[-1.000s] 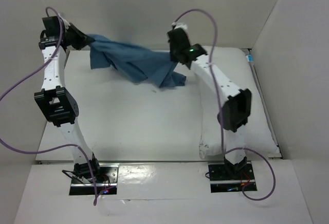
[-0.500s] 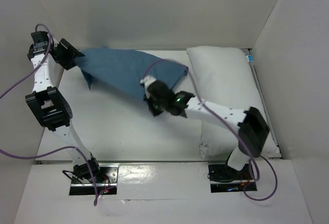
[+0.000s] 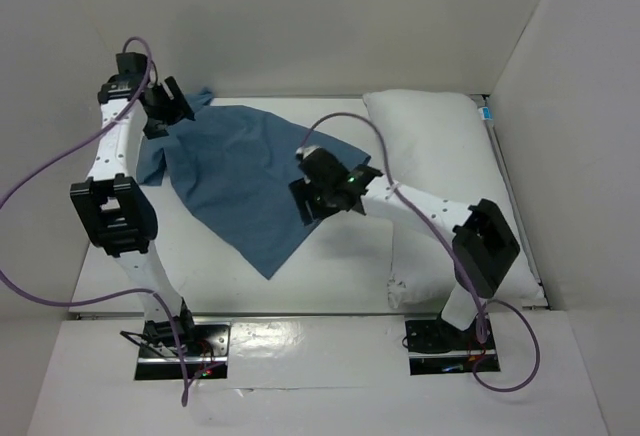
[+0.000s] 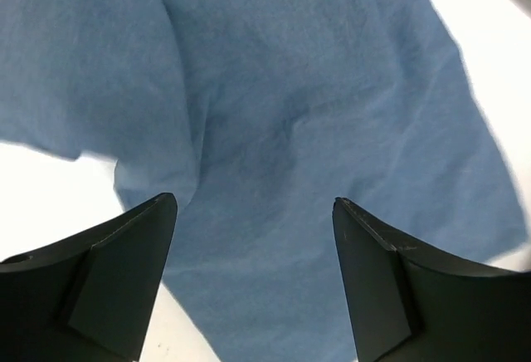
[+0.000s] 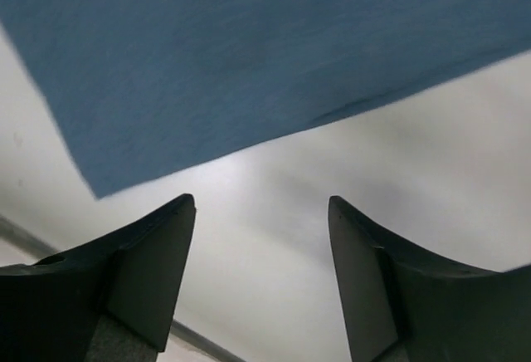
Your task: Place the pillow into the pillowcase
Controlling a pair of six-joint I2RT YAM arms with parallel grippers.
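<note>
My left gripper will next move across the pillowcase, go down and pinch the pillowcase's pillow-facing edge (image 3: 315, 223), which is below the gripper and to its right in the top view.
The blue pillowcase (image 3: 235, 171) lies spread out on the white table, its narrow end pointing toward the near edge. To its right, along the right wall, lies the white pillow (image 3: 430, 131), partly crossed by my right arm. My left gripper (image 3: 172, 108) hovers open above the pillowcase's far left corner. In the left wrist view the left gripper (image 4: 255, 200) has only blue pillowcase (image 4: 290, 88) below it and nothing between its jaws. My right gripper (image 3: 308, 204) hangs open over the pillowcase's right edge. In the right wrist view the right gripper (image 5: 261, 200) is empty, with the pillowcase (image 5: 249, 46) beyond it.
White enclosure walls (image 3: 300, 16) stand close at the back, left and right. The table's near edge (image 3: 300, 313) runs just ahead of the two arm bases. Purple cables (image 3: 40, 171) loop off both arms.
Both grippers have opened and let go of the pillowcase, which has dropped from hanging between them to lying spread on the table. The right arm has swung down toward the middle, uncovering the pillow.
</note>
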